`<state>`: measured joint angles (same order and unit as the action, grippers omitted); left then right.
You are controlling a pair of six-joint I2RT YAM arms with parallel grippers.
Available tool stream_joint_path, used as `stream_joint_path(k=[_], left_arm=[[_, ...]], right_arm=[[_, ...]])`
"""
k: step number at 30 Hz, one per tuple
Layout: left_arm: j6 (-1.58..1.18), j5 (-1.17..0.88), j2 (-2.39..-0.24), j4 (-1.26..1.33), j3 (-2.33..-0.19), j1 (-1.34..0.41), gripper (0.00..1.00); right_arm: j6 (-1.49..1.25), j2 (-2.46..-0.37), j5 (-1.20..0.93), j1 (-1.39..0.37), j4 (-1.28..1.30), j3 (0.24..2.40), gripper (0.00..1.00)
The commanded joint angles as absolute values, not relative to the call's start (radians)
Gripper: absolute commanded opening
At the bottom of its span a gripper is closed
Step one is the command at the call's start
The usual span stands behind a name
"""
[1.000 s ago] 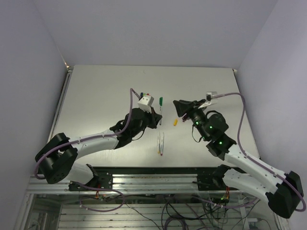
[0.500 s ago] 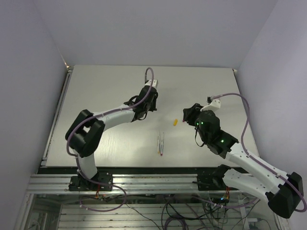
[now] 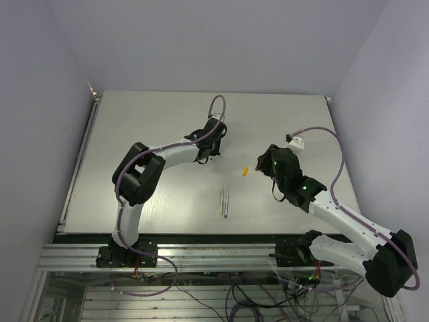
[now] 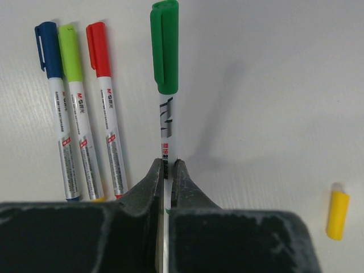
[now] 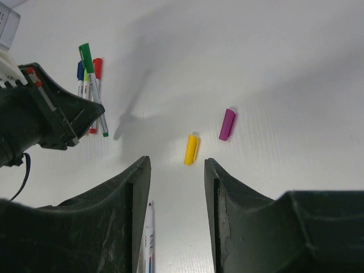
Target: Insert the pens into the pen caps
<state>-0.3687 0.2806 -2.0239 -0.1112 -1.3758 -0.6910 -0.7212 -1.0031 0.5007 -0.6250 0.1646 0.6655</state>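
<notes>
My left gripper holds the white pen with its green cap on, so it should move down and slightly toward the red pen to lay it beside that row.
My left gripper is shut on a white pen with a green cap, and it also shows in the top view. Three capped pens, blue, light green and red, lie side by side just left of it. My right gripper is open and empty, with its jaws only partly apart. A loose yellow cap lies just beyond its jaws, and a purple cap lies beyond that. Two uncapped pens lie side by side near the table's front, and one of them shows by my right gripper's left finger.
The yellow cap lies between the two grippers in the top view. The left arm's elbow stands over the table's left middle. The walls close in at the back and on both sides.
My left arm has stretched out toward the back of the table, carrying the green-capped pen beside the three capped pens. My right gripper has drawn back a little to the right.
</notes>
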Motion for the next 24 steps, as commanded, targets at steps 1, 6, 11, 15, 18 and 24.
stream_joint_path(k=[1,6,11,15,18,24], left_arm=[[-0.362,0.292,-2.065,-0.139,-1.446,-0.664,0.07],[-0.372,0.288,-2.106,-0.151,-1.477,-0.649,0.07],[-0.380,0.284,-2.144,-0.160,-1.494,-0.645,0.07],[-0.386,0.279,-2.169,-0.160,-1.506,-0.642,0.07],[-0.388,0.283,-2.179,-0.168,-1.516,-0.640,0.07],[-0.396,0.294,-2.168,-0.173,-1.517,-0.640,0.21]], right_arm=[[-0.729,-1.009,0.479,-0.614,0.144,0.666,0.42],[-0.730,-1.008,0.474,-0.611,0.134,0.658,0.42],[-0.732,-1.009,0.472,-0.610,0.128,0.651,0.42],[-0.734,-1.013,0.468,-0.610,0.119,0.643,0.42],[-0.737,-1.016,0.466,-0.607,0.117,0.640,0.42],[-0.730,-1.019,0.466,-0.609,0.105,0.632,0.42]])
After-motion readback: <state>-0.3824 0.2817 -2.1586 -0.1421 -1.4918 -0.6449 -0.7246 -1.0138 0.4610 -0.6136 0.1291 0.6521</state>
